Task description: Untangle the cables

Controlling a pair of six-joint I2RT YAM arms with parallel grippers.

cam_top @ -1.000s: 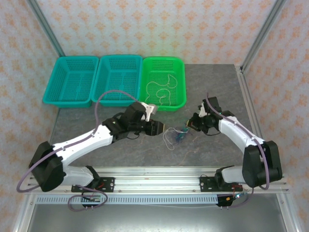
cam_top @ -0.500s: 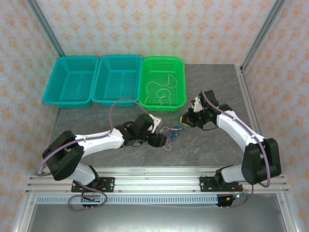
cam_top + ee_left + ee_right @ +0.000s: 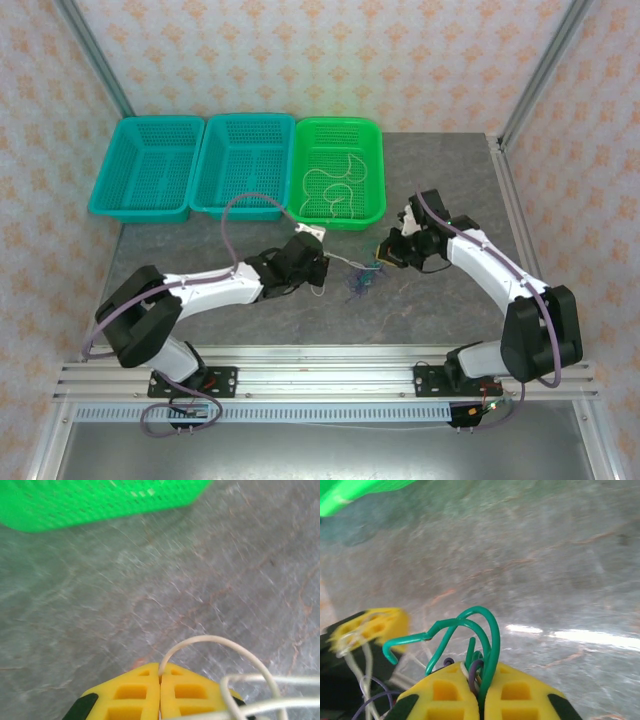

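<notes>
The green basket (image 3: 100, 500) lies outward of my left gripper. My left gripper will next lift away from the tangle and move outward over the basket to release the whitish cable.
The cables (image 3: 358, 280) lie as a small tangle on the grey table between my two grippers. My left gripper (image 3: 318, 263) sits just left of the tangle. Its yellow fingers (image 3: 135, 690) are shut on a whitish cable (image 3: 215, 640) that loops out from between the tips. My right gripper (image 3: 388, 250) is at the tangle's right side, shut on a bundle of wires. Green wire (image 3: 492, 630) arches out of it, with purple wire (image 3: 476, 670) and a whitish strand pinched between the pads. The left gripper's yellow tips (image 3: 372, 625) show blurred in the right wrist view.
A green basket (image 3: 372, 205) behind the grippers holds a loose whitish cable (image 3: 335, 180). Two teal baskets (image 3: 145, 165) (image 3: 243, 165) stand to its left. Metal frame posts rise at the table's back corners.
My left gripper reached down to the tangle, shut on the whitish cable and drew back left. My right gripper carried its bundle up and a little left, then began to move back right.
</notes>
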